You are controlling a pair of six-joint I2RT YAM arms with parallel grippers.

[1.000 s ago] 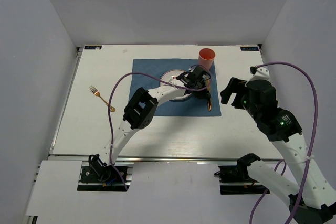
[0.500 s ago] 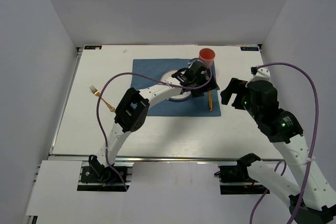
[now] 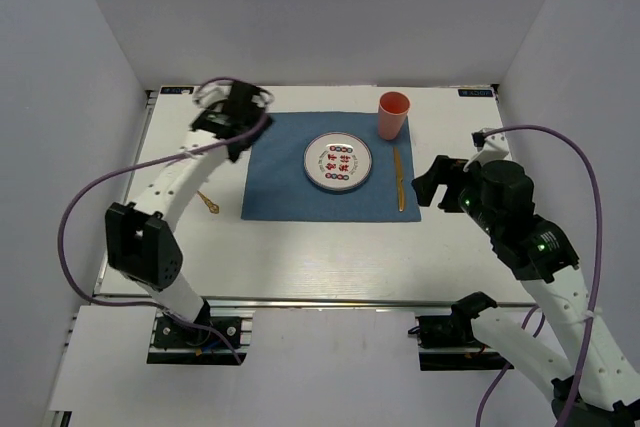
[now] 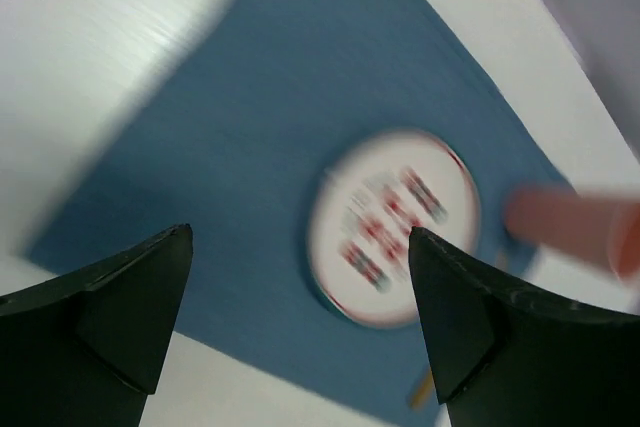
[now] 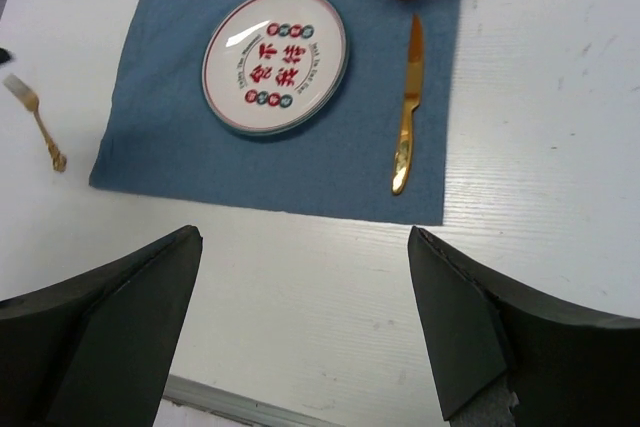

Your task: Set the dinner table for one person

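The gold fork's handle (image 3: 208,203) is below the left gripper and to the gripper's left in the top view, so the robot will next swing the left gripper back and down onto it.
The white dinner table (image 3: 300,247) carries a blue cloth (image 3: 280,182) with a patterned plate (image 3: 338,163) at its middle. A pink cup (image 3: 393,114) stands at the cloth's far right corner, and a gold knife (image 3: 399,179) lies right of the plate. On the bare table left of the cloth lies a gold fork (image 5: 38,125), partly under my left arm in the top view. My left gripper (image 3: 236,127) hangs open and empty over the cloth's far left corner. My right gripper (image 3: 440,182), also open and empty, hovers just right of the cloth.
A metal rail (image 3: 330,300) runs along the table's near edge. Grey walls close in the table on three sides. Purple cables loop from both arms above the table. The left wrist view is motion-blurred.
My left gripper opened, left the knife on the cloth right of the plate, and swung across to the cloth's far left corner. The right arm barely shifted.
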